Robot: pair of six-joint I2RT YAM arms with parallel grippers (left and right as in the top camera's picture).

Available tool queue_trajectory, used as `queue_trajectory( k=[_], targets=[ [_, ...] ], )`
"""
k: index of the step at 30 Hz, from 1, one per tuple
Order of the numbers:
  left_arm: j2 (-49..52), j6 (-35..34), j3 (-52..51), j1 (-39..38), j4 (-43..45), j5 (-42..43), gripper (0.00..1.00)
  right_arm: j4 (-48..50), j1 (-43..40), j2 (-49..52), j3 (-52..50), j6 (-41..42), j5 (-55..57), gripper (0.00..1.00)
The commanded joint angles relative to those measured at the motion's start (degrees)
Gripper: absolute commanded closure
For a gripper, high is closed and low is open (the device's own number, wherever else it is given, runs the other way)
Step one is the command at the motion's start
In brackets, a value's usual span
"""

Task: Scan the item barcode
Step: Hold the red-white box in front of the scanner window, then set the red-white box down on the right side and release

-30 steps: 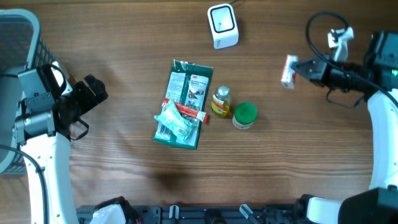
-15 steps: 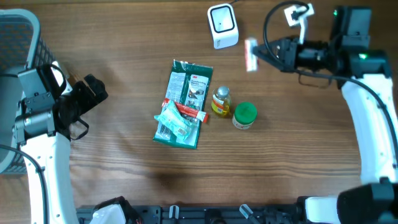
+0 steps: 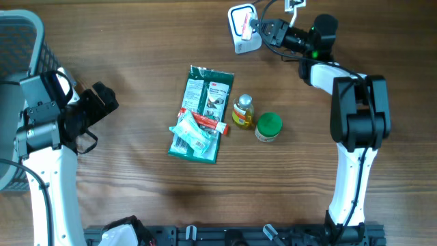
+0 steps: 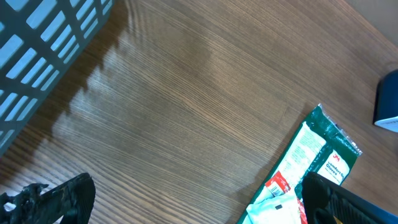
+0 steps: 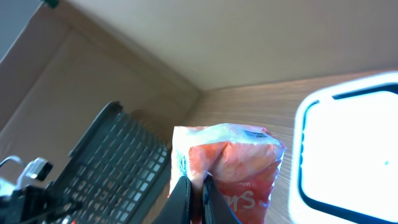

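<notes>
My right gripper needs to go back, to the right in the overhead view, and down, and let go of the item on bare wood, so that the item stays clear of the pile.
The item, a red and white packet (image 3: 240, 24), hangs right in front of the white scanner (image 3: 250, 42) at the table's far edge. My right gripper (image 3: 263, 29) is shut on it. In the right wrist view the packet (image 5: 239, 158) is pinched at its left edge between the black fingers (image 5: 214, 202), and the scanner's bright window (image 5: 354, 149) fills the right side. My left gripper (image 3: 102, 101) stands open at the left of the table, holding nothing. Its fingertips (image 4: 56, 199) are spread wide over bare wood.
A pile in the middle holds a green glove package (image 3: 205, 102) with smaller packets on it, a small yellow bottle (image 3: 242, 111) and a green-lidded jar (image 3: 268, 126). A grey basket (image 3: 17, 41) stands at the far left, behind the left arm.
My right arm has swung the packet leftward from the right side of the table to the scanner's face. The left arm and the pile have not moved.
</notes>
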Motion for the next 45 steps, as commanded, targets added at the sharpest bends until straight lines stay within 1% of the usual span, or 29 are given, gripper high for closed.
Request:
queue_trajectory(
  k=[1, 3, 4, 7, 9, 10, 12, 15, 17, 18, 19, 20, 21, 22, 23, 24, 25, 26, 28, 30, 32, 33, 34, 36, 38, 40, 42, 44, 45],
  targets=[
    [0.02, 1.18, 0.04, -0.15, 0.13, 0.66, 0.0, 0.48, 0.59, 1.84, 4.07, -0.15, 6.82, 0.96],
    [0.02, 1.18, 0.04, -0.15, 0.11, 0.66, 0.0, -0.33, 0.79, 1.88, 4.09, -0.35, 9.81, 0.96],
    [0.02, 1.18, 0.04, -0.15, 0.11, 0.66, 0.0, -2.84, 1.27, 1.88, 4.09, -2.12, 11.69, 0.96],
    [0.02, 1.18, 0.04, -0.15, 0.11, 0.66, 0.0, -5.92, 1.64, 1.86, 4.11, -3.74, 11.52, 0.96],
    [0.02, 1.18, 0.04, -0.15, 0.11, 0.66, 0.0, -1.9, 0.07, -0.02, 4.26, -0.94, 3.23, 0.95],
    [0.02, 1.18, 0.04, -0.15, 0.11, 0.66, 0.0, -2.29, -1.49, -2.75, 4.26, 0.13, -0.52, 0.95],
    [0.02, 1.18, 0.04, -0.15, 0.11, 0.66, 0.0, -6.6, -5.11, -9.68, 4.26, 2.64, -7.48, 0.95],
    [0.02, 1.18, 0.04, -0.15, 0.11, 0.66, 0.0, -20.37, -11.45, -19.15, 4.24, 2.62, -14.78, 0.95],
    [0.02, 1.18, 0.04, -0.15, 0.11, 0.66, 0.0, -33.0, -15.87, -23.39, 4.24, -0.79, -16.87, 0.95],
    [0.02, 1.18, 0.04, -0.15, 0.11, 0.66, 0.0, -41.72, -17.9, -25.07, 4.24, -5.42, -17.03, 0.95],
    [0.02, 1.18, 0.04, -0.15, 0.11, 0.66, 0.0, -54.12, -20.17, -26.86, 4.24, -13.66, -15.89, 0.96],
    [0.02, 1.18, 0.04, -0.15, 0.11, 0.66, 0.0, -64.37, -21.46, -27.96, 4.24, -19.89, -12.87, 0.95],
    [0.02, 1.18, 0.04, -0.15, 0.11, 0.66, 0.0, -79.08, -22.86, -29.46, 4.24, -30.21, -3.93, 0.95],
    [0.02, 1.18, 0.04, -0.15, 0.11, 0.66, 0.0, -89.79, -23.43, -30.58, 4.24, -36.59, 6.62, 0.96],
    [0.02, 1.18, 0.04, -0.15, 0.11, 0.66, 0.0, -97.61, -23.43, -31.34, 4.24, -40.06, 16.57, 0.96],
    [0.02, 1.18, 0.04, -0.15, 0.11, 0.66, 0.0, -104.59, -23.41, -31.54, 4.24, -41.64, 25.4, 0.96],
    [0.02, 1.18, 0.04, -0.15, 0.11, 0.66, 0.0, -109.07, -23.41, -31.52, 3.93, -42.1, 30.58, 0.96],
    [0.02, 1.18, 0.04, -0.15, 0.11, 0.66, 0.0, -111.69, -23.43, -31.52, 3.34, -42.03, 33.77, 0.95],
    [0.02, 1.18, 0.04, -0.15, 0.11, 0.66, 0.0, -117.15, -23.41, -31.47, 1.75, -41.9, 44.59, 0.96],
    [0.02, 1.18, 0.04, -0.15, 0.11, 0.66, 0.0, -118.53, -23.43, -31.47, -0.42, -40.5, 52.28, 0.96],
    [0.02, 1.18, 0.04, -0.15, 0.11, 0.66, 0.0, -116.56, -23.43, -31.45, -4.92, -37.0, 58.29, 0.96],
    [0.02, 1.18, 0.04, -0.15, 0.11, 0.66, 0.0, -114.9, -23.41, -31.41, -6.82, -37.03, 58.31, 0.92],
    [0.02, 1.18, 0.04, -0.15, 0.11, 0.66, 0.0, -113.42, -23.43, -31.36, -8.5, -37.0, 58.34, 0.81],
    [0.02, 1.18, 0.04, -0.15, 0.11, 0.66, 0.0, -109.48, -23.41, -31.36, -12.59, -36.92, 58.9, 0.37],
    [0.02, 1.18, 0.04, -0.15, 0.11, 0.66, 0.0, -106.99, -23.43, -31.36, -14.99, -35.91, 59.36, 0.31],
    [0.02, 1.18, 0.04, -0.15, 0.11, 0.66, 0.0, -107.97, -23.43, -31.87, -13.62, -35.91, 59.34, 0.27],
    [0.02, 1.18, 0.04, -0.15, 0.11, 0.66, 0.0, -113.87, -23.41, -33.77, -7.06, -35.89, 59.28, 0.24],
    [0.02, 1.18, 0.04, -0.15, 0.11, 0.66, 0.0, -120.26, -23.41, -36.41, -0.31, -37.0, 56.48, 0.23],
    [0.02, 1.18, 0.04, -0.15, 0.11, 0.66, 0.0, -123.12, -23.41, -38.14, 2.69, -41.03, 51.8, 0.22]
  ],
)
